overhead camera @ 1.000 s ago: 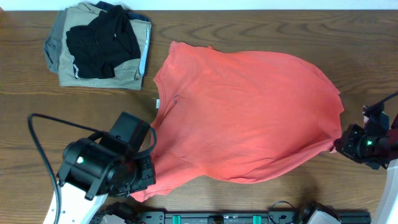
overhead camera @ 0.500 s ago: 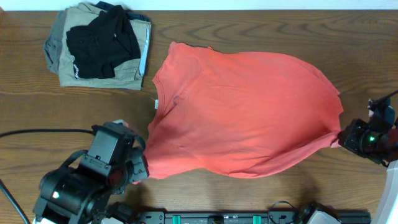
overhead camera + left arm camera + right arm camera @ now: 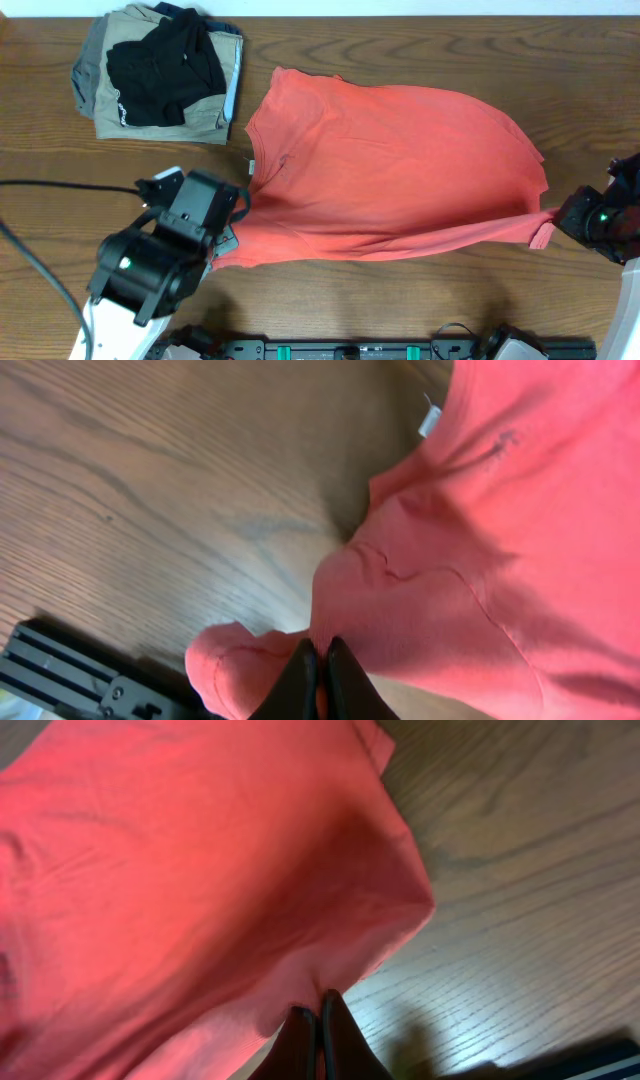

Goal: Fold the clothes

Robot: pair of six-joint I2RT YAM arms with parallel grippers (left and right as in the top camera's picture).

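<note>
The left gripper carries the lifted near edge outward and down onto the shirt (image 3: 490,445) beside the neck label (image 3: 253,166) next and releases it, since the cloth there lies flat.
The clothes, a red-orange T-shirt (image 3: 390,170), lie spread across the middle of the wooden table with the neck label (image 3: 253,166) at the left. Its near edge is lifted and stretched taut between both arms. My left gripper (image 3: 228,243) is shut on the shirt's near left corner (image 3: 250,665), with cloth pinched between the black fingertips (image 3: 300,675). My right gripper (image 3: 560,215) is shut on the near right corner (image 3: 390,935), where the fabric bunches at its tips (image 3: 318,1010). No lettering shows on the upward side.
A pile of folded khaki and grey garments (image 3: 110,95) with a black garment (image 3: 165,65) on top sits at the far left corner. A black rail (image 3: 400,350) runs along the near table edge. Bare wood (image 3: 560,70) lies right of the shirt.
Both arms have carried the shirt's near edge away from the front of the table. The left gripper moved up and slightly outward, the right one also slightly outward, and the hem now hangs straight between them.
</note>
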